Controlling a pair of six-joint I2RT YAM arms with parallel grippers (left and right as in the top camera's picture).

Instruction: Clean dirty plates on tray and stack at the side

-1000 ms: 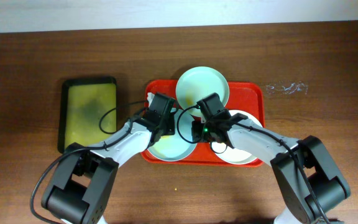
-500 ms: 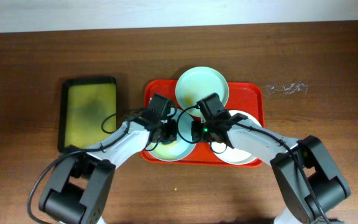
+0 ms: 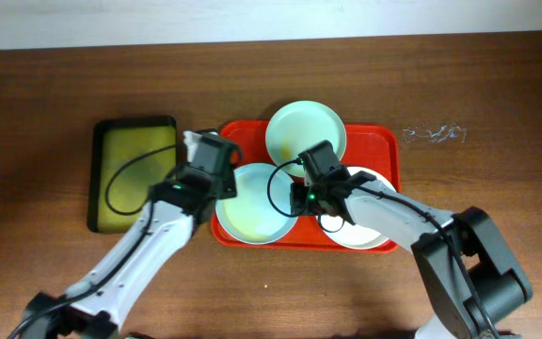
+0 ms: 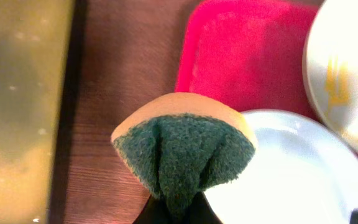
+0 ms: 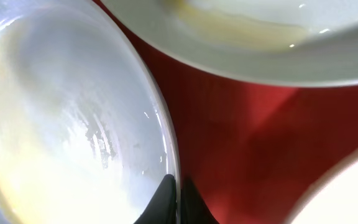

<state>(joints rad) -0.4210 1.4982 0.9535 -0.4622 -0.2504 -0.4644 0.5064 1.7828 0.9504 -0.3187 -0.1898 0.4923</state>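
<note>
I will lift the blue plate (image 5: 73, 124) with my right gripper, move right in the overhead view, then lower and release it by the scuff marks, as the tabletop there is bare.
On the red tray (image 3: 384, 141) lie three plates: a mint green one (image 3: 307, 132) at the back, a pale blue one (image 3: 255, 202) at the front left, and a white one (image 3: 365, 231) mostly under my right arm. My right gripper (image 3: 293, 200) is shut on the pale blue plate's (image 5: 73, 124) right rim, one finger on each side of it (image 5: 178, 193). My left gripper (image 3: 216, 185) is shut on a folded sponge (image 4: 185, 146), green pad outward. It hangs over the blue plate's (image 4: 284, 168) left edge and the table. The mint plate (image 4: 347, 68) carries a yellow smear.
A black tray with a yellow-green inside (image 3: 136, 169) lies left of the red tray, with a strip of bare wood (image 4: 123, 87) between them. The red tray's floor (image 5: 247, 137) shows between the plates. Some scuff marks (image 3: 433, 133) mark the table at the right.
My left arm has pulled back to the left and lifted the sponge off the pale blue plate, whose inside now shows. My right gripper stays on the plate's rim.
</note>
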